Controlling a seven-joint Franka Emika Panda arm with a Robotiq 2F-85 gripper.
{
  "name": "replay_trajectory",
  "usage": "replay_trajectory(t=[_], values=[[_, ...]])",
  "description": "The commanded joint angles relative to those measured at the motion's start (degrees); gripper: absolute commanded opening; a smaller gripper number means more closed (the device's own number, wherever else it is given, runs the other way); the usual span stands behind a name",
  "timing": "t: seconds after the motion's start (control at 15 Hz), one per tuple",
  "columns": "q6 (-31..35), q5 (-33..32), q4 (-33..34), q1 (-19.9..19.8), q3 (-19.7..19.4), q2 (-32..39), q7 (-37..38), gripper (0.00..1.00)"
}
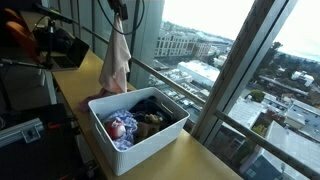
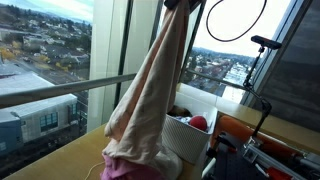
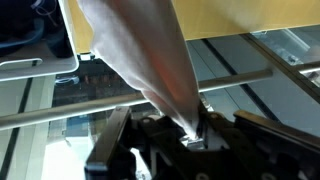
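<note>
My gripper needs to move down beside the white bin [image 1: 160, 140] next. It should lower the cloth's top end toward the cloth's bunched lower end on the ledge, where the cloth already rests.
A long pale pink cloth [image 1: 117, 62] hangs from my gripper [image 1: 119, 12], which is shut on its top end high above the wooden ledge [image 1: 82, 72]. In an exterior view the cloth [image 2: 155, 95] drapes down with its lower end bunched on the ledge. The wrist view shows the cloth [image 3: 150, 55] running away from the shut gripper [image 3: 190, 133], pinched between the jaws. A white bin [image 1: 160, 140] holding mixed clothes stands just beside the hanging cloth; the same bin [image 2: 190, 140] shows behind the cloth.
Large windows with a horizontal rail [image 1: 175, 85] run along the ledge's far side. Black camera stands and gear [image 1: 55, 45] sit at the ledge's far end. More equipment with red parts [image 2: 265, 155] lies near the bin.
</note>
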Motion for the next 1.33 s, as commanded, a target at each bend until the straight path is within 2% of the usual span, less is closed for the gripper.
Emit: replay_trajectory(t=[0.0, 0.2, 0.4, 0.6, 0.93, 1.0, 1.07, 1.27], values=[[7.3, 1.3, -8.9, 1.4, 1.7, 0.2, 0.9, 0.01], [12.6, 0.7, -13.1, 2.7, 3.0, 2.9, 0.9, 0.01], [15.8, 0.0, -14.4, 3.5, 4.0, 6.1, 1.0, 0.01], [18.4, -1.3, -13.8, 3.6, 4.2, 9.9, 0.7, 0.01], [19.9, -3.3, -8.9, 3.4, 3.9, 16.5, 2.1, 0.01], [19.6, -3.6, -7.8, 3.4, 3.9, 17.3, 2.1, 0.13], [19.3, -3.8, -6.7, 3.5, 3.8, 18.1, 2.2, 0.31], [17.4, -3.8, -3.6, 2.7, 3.3, 18.8, 1.8, 0.52]])
